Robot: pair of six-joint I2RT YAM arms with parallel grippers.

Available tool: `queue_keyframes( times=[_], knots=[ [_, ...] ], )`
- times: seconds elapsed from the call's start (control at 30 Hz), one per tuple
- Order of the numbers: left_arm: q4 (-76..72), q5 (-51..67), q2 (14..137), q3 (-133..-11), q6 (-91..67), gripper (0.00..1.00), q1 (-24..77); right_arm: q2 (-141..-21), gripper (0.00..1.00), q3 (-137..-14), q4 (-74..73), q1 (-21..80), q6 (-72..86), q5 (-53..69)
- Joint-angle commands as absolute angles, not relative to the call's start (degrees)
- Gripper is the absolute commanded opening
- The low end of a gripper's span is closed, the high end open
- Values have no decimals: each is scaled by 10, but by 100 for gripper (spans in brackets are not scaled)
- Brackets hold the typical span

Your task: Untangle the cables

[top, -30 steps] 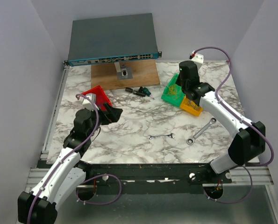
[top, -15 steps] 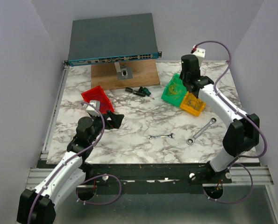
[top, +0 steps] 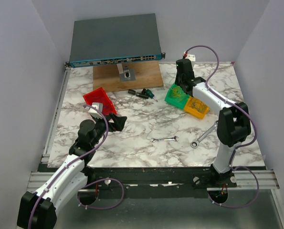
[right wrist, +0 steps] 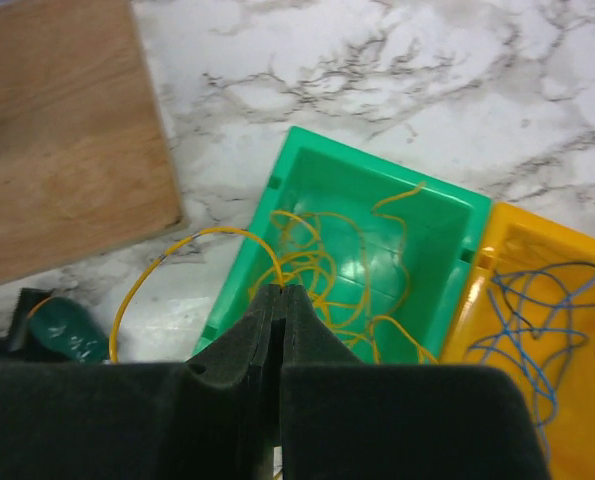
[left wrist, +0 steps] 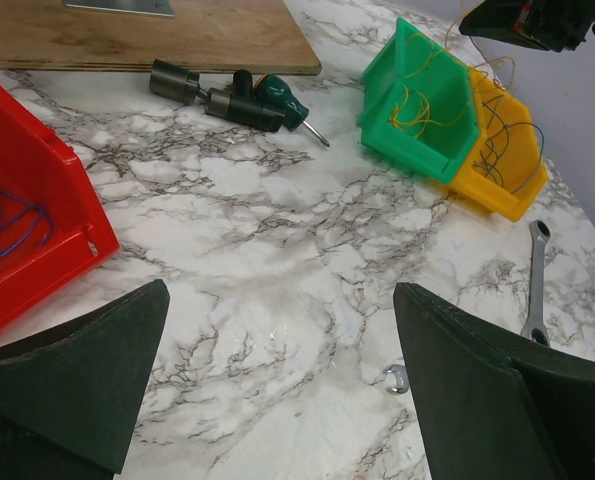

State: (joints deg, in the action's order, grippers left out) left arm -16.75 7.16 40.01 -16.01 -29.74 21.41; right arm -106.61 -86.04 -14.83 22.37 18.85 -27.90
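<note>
The right gripper moves down toward the green bin's open inside next and releases the yellow wire, since the wire loops out past the green bin's side.
The cables lie sorted by colour: yellow strands in the green bin, blue strands in the yellow bin, and bluish-purple strands in the red bin. My right gripper hangs over the green bin's near-left wall, shut on one yellow wire that loops out over the marble. In the top view the right gripper is just above the green bin. My left gripper stands wide open above bare marble, right of the red bin, holding nothing.
A screwdriver and black bits lie in front of the wooden board, with a network switch behind it. Two silver wrenches lie on the near marble. The yellow bin touches the green one.
My right arm sank and swung a little to the left above the green bin, still shut. The left arm sank slightly, then held still.
</note>
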Motion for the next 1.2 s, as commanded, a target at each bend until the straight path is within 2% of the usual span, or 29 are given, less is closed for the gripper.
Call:
queue_keyframes(
  times=[0.0,0.4,0.67,0.9,0.97,1.07,1.17],
  knots=[
    [-186,68,395,-153,-287,99,217,-1076,1,-850,-79,212,185,-154],
    [-188,75,391,-150,-290,99,217,-1106,1,-733,73,99,276,17],
    [-188,75,392,-150,-291,99,216,-1177,1,-802,-51,94,258,-82],
    [-188,75,395,-151,-289,99,216,-1216,1,-858,-129,104,244,-122],
    [-188,74,395,-151,-289,98,217,-1215,7,-870,-153,108,252,-142],
    [-187,73,396,-151,-288,99,217,-1185,24,-864,-168,107,262,-143],
    [-187,72,398,-151,-287,98,217,-1137,33,-848,-160,107,262,-149]
  ],
)
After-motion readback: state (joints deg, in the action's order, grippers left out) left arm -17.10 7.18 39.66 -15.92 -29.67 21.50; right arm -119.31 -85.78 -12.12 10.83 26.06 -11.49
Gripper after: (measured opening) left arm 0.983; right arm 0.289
